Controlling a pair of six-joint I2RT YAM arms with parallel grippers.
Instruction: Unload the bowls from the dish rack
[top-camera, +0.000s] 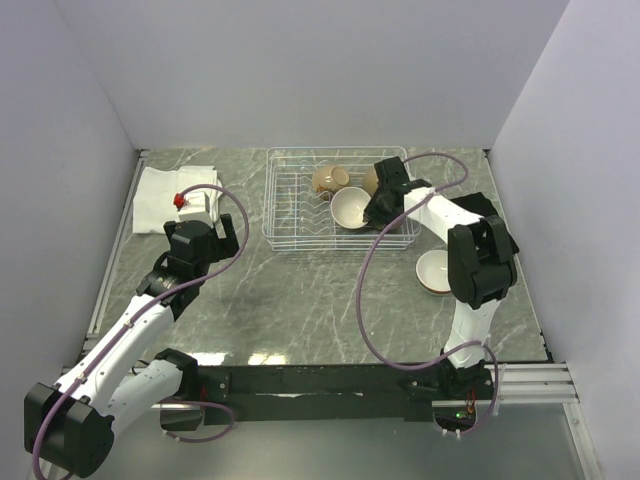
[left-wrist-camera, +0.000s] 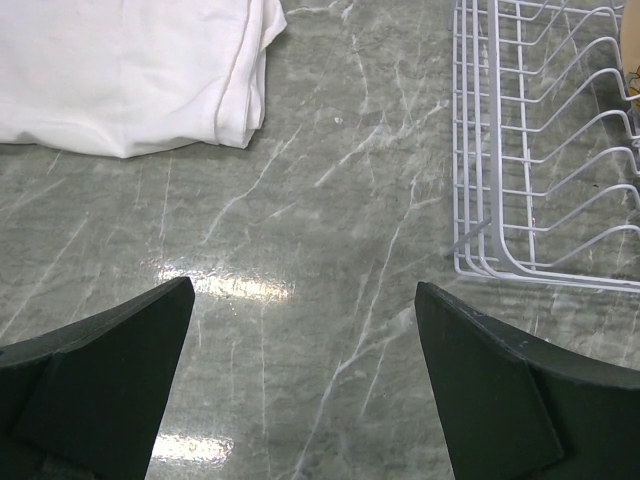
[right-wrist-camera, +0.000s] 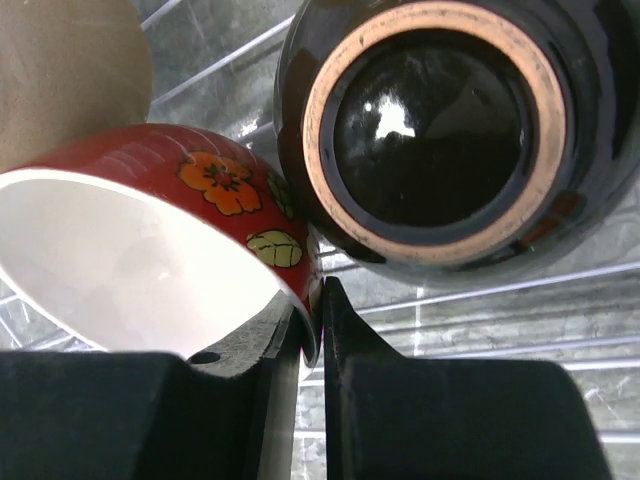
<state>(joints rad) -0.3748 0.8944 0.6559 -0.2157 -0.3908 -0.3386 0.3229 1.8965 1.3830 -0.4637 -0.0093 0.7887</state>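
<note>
My right gripper is in the rack, beyond the empty, bare tabletop, and it will lift over the rack's near bar, then go back and down and release the patterned bowl on that tabletop.
The white wire dish rack (top-camera: 300, 215) stands at the back middle of the table. In it are a tan bowl (top-camera: 330, 178) and a dark red flower-patterned bowl (top-camera: 350, 207) with a white inside. My right gripper (top-camera: 378, 207) is inside the rack. In the right wrist view the right gripper (right-wrist-camera: 318, 300) is shut on the rim of the patterned bowl (right-wrist-camera: 230, 190), one finger inside and one outside. A black-brown bowl (right-wrist-camera: 440, 130) lies just beyond it, foot ring towards me, and a tan bowl (right-wrist-camera: 60, 70) is at the upper left. My left gripper (top-camera: 215, 222) is open and empty over bare table (left-wrist-camera: 300, 310).
A bowl (top-camera: 437, 272) with a cream inside stands on the table right of the rack. A folded white cloth (top-camera: 170, 195) lies at the back left, also in the left wrist view (left-wrist-camera: 130, 70). The rack's near left corner (left-wrist-camera: 500, 260) is right of my left gripper.
</note>
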